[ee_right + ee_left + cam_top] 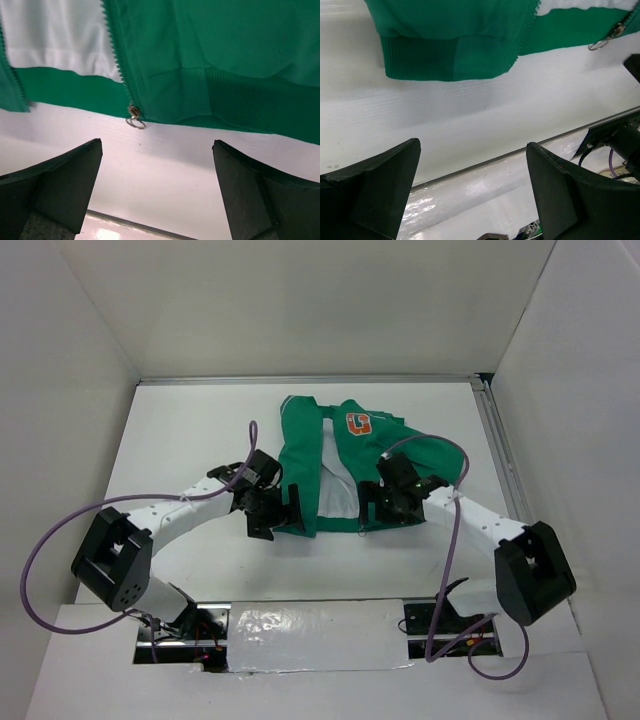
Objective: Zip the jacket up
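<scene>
The right gripper lowers onto the hem corner beside the zipper slider below next, then closes to grab that fabric, because the teeth end there.
The green jacket (pixel 330 465) lies open on the table, white lining showing, with an orange "G" patch (pixel 358 424) on its right front. My left gripper (pixel 268 520) is open and empty at the hem of the left front panel (pixel 445 55). My right gripper (pixel 372 512) is open and empty just below the hem of the right front panel (pixel 220 95). The zipper slider with its ring pull (pixel 134 118) sits at the bottom of the right panel's teeth, ahead of and left of the right gripper; it also shows in the left wrist view (pixel 607 37).
White walls enclose the table on three sides. A metal rail (pixel 495 440) runs along the right edge. The table's front edge (pixel 510 155) lies close behind both grippers, with the arm bases and purple cables (pixel 40 560) below it.
</scene>
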`<state>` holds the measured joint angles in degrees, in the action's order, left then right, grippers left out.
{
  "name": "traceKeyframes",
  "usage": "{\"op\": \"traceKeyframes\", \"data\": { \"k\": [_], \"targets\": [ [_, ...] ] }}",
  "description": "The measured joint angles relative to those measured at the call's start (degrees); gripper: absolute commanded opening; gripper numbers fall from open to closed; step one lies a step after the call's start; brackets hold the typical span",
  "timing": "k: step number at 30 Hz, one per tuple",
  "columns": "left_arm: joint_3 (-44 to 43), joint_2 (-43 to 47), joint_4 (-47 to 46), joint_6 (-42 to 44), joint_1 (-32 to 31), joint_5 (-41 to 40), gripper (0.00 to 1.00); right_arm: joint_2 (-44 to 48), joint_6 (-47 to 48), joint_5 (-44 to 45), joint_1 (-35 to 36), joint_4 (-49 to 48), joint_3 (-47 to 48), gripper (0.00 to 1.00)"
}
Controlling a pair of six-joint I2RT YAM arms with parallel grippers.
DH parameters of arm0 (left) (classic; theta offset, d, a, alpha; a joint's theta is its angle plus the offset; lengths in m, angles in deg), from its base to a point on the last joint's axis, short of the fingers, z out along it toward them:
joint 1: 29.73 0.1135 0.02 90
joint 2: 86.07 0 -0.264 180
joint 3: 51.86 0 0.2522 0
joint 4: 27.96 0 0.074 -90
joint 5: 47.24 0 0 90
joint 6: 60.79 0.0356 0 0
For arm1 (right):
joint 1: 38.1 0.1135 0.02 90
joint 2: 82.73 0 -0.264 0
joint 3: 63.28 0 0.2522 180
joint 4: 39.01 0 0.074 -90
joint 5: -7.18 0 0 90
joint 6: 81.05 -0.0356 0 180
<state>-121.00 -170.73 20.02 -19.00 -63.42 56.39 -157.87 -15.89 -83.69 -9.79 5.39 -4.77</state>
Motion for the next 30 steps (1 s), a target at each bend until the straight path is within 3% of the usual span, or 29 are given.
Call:
{"op": "traceKeyframes", "data": {
  "k": [14, 18, 19, 28, 29, 30],
  "targets": [
    [0.0, 0.9, 0.1, -0.2, -2.4, -1.7, 0.99, -10.1, -3.0, 3.7, 0.4, -4.4, 2.1, 0.77],
    [0.0, 0.7, 0.0, -0.2, -2.5, -1.8, 0.99, -11.3, -3.4, 3.7, 0.2, -5.0, 2.1, 0.55],
    [0.0, 0.7, 0.0, -0.2, -2.5, -1.8, 0.99, -11.7, -3.6, 3.6, 0.1, -5.4, 2.1, 0.46],
    [-0.1, 0.4, 0.0, -0.1, -2.7, -1.8, 0.99, -12.2, -3.6, 1.5, -0.2, -7.2, 2.1, 0.46],
    [-0.1, 0.2, 0.0, -0.1, -2.8, -1.8, 0.99, -11.9, -3.6, 1.0, -0.3, -7.4, 2.1, 0.47],
    [-0.2, 0.2, 0.0, -0.1, -2.8, -1.8, 0.99, -11.5, -3.6, 0.6, -0.4, -7.7, 1.9, 0.55]
  ]
}}
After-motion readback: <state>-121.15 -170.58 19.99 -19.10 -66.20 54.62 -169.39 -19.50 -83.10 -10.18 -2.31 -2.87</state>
